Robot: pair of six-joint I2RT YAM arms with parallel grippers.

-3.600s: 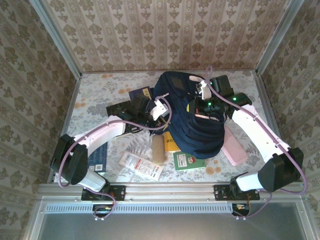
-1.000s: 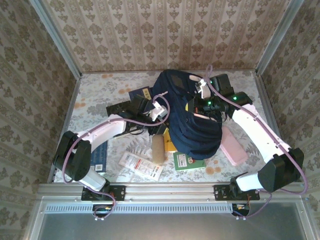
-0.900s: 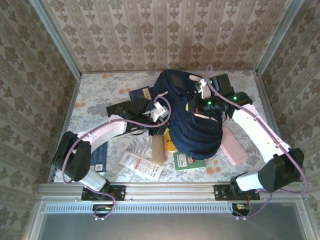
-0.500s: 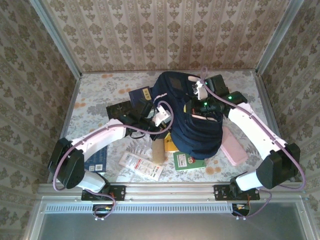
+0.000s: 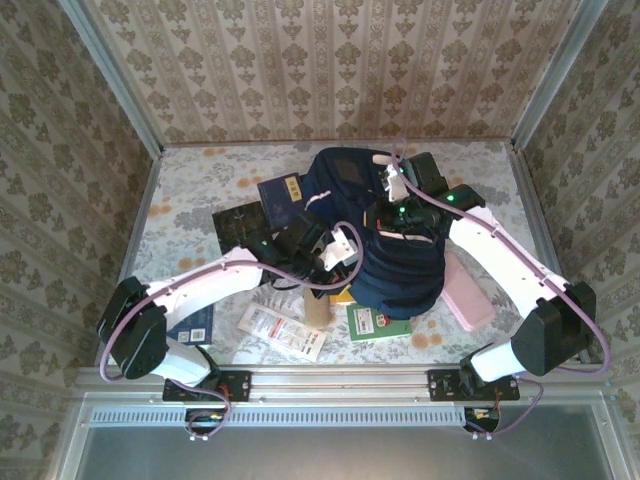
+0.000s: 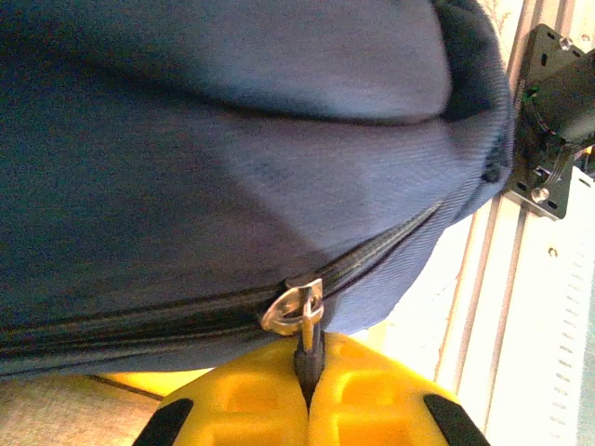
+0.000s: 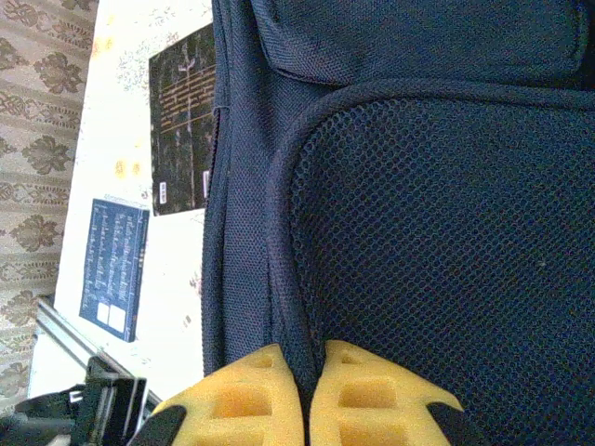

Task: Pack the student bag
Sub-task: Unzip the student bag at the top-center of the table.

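The bag's fold beside the mesh panel goes free next: my right gripper will lower slightly and open its fingers, since my left gripper holds the zipper pull.
The student bag, a navy-blue backpack, lies mid-table between both arms. My left gripper is at its left side, shut on the bag's zipper pull. In the left wrist view the silver zipper pull sticks out of the zip line into the closed yellow jaws of the left gripper. My right gripper sits on top of the bag. In the right wrist view, the right gripper is shut on a fold of the student bag beside its mesh panel.
Around the bag lie a dark blue book, a black book, a blue book, a white packet, a tan roll, a green book and a pink case. The front rail runs along the near edge.
My left gripper has travelled right and toward the near edge along the bag's side, taking the zipper pull with it. The right gripper has shifted slightly left, and the bag is about as wide as before.
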